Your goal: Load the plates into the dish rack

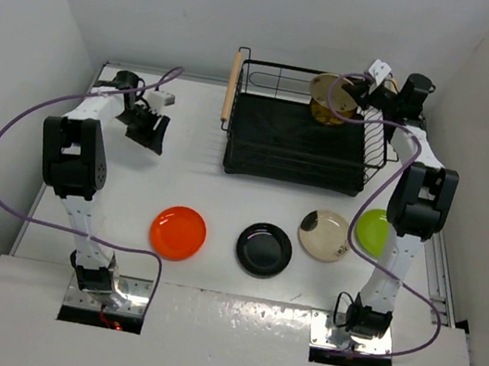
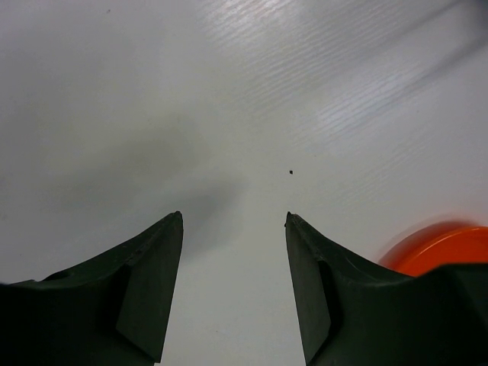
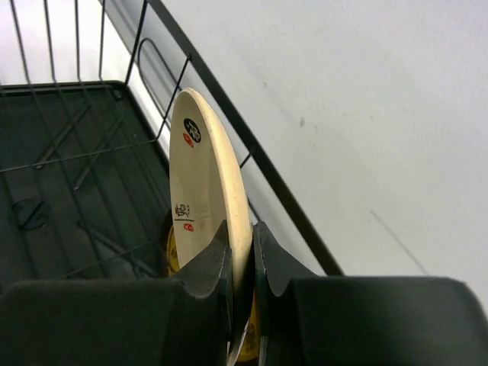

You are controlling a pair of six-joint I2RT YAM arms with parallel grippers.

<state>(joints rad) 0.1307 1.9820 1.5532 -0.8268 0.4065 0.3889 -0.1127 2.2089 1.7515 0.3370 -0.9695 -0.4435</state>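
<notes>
The robot's right gripper will next lower the cream plate, which is already on edge, down to the bottom of the dish rack beside the yellow-brown plate below, and then let go of the cream plate's rim.
The black wire dish rack point(image 1: 293, 144) stands at the back centre. My right gripper point(image 1: 357, 91) is shut on the rim of a cream plate point(image 3: 206, 183) and holds it on edge over the rack's far right corner point(image 3: 69, 152). A yellow-brown plate point(image 1: 327, 101) stands right beside it inside the rack; a sliver shows in the right wrist view point(image 3: 172, 245). The orange point(image 1: 178, 232), glossy black point(image 1: 263, 249), beige dark-patched point(image 1: 325, 235) and lime green point(image 1: 372, 231) plates lie flat in a row on the table. My left gripper point(image 1: 145, 129) is open and empty over bare table point(image 2: 234, 217), with the orange plate point(image 2: 442, 248) at its right.
A light wooden handle point(image 1: 234, 83) runs along the rack's left end. White walls close in the table on the back and both sides. My right arm point(image 1: 414, 207) crosses over the lime green plate's right edge. Purple cables loop off both arms.
</notes>
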